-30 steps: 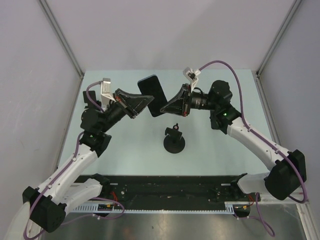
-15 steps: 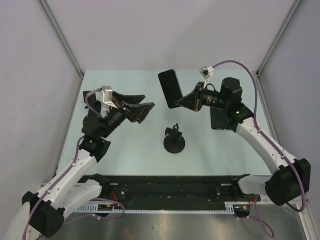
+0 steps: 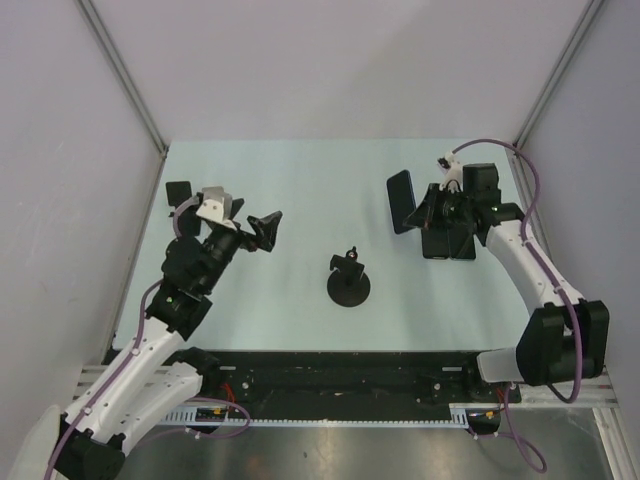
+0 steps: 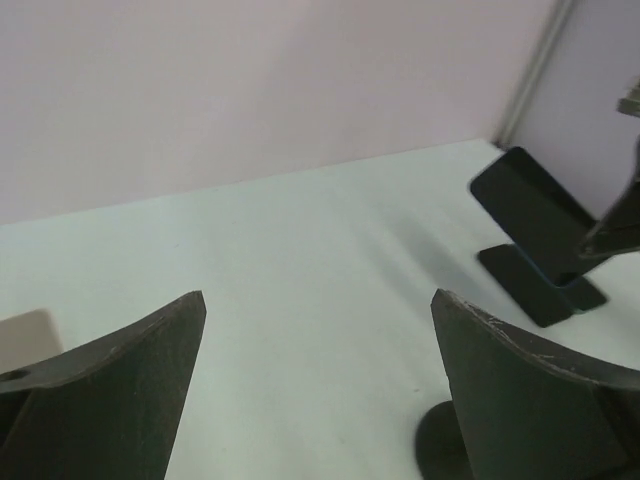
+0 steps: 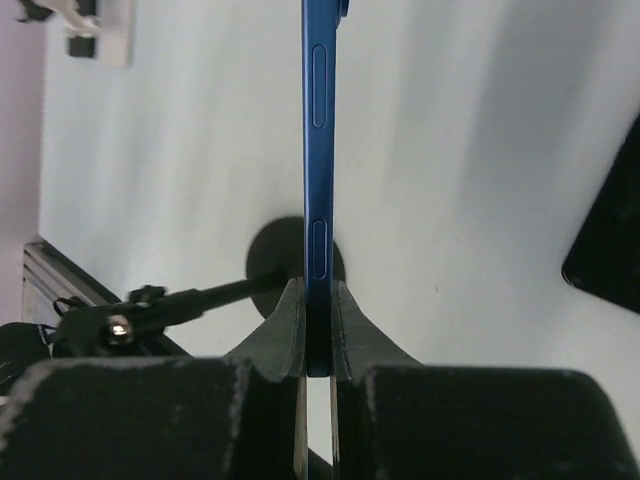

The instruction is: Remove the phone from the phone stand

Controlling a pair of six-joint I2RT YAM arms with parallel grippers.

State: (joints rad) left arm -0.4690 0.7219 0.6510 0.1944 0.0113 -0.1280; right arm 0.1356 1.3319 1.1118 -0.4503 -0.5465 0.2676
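My right gripper brings the phone (image 3: 401,201) down onto the table between the stand and the black phone already lying there next, since the phone in my gripper still hangs in the air.
The phone (image 3: 401,201), dark with a blue edge (image 5: 318,150), hangs clear of the table at the right, and my right gripper (image 3: 416,211) is shut on its lower end (image 5: 318,292). The black phone stand (image 3: 349,281) sits bare in the middle of the table, with a round base and a small clamp on top. It shows behind the phone in the right wrist view (image 5: 275,250). My left gripper (image 3: 262,230) is open and holds nothing, left of the stand. From the left wrist, its fingers frame bare table (image 4: 318,297), with the phone (image 4: 535,215) far right.
A black square pad (image 3: 180,191) lies at the left edge of the table. Another black phone (image 3: 447,244) lies under my right wrist, and it also shows in the right wrist view (image 5: 610,240). Grey walls close in the back and both sides.
The left gripper opened, let go of the phone and drew back to the left. The right gripper carried the phone away to the right and lower.
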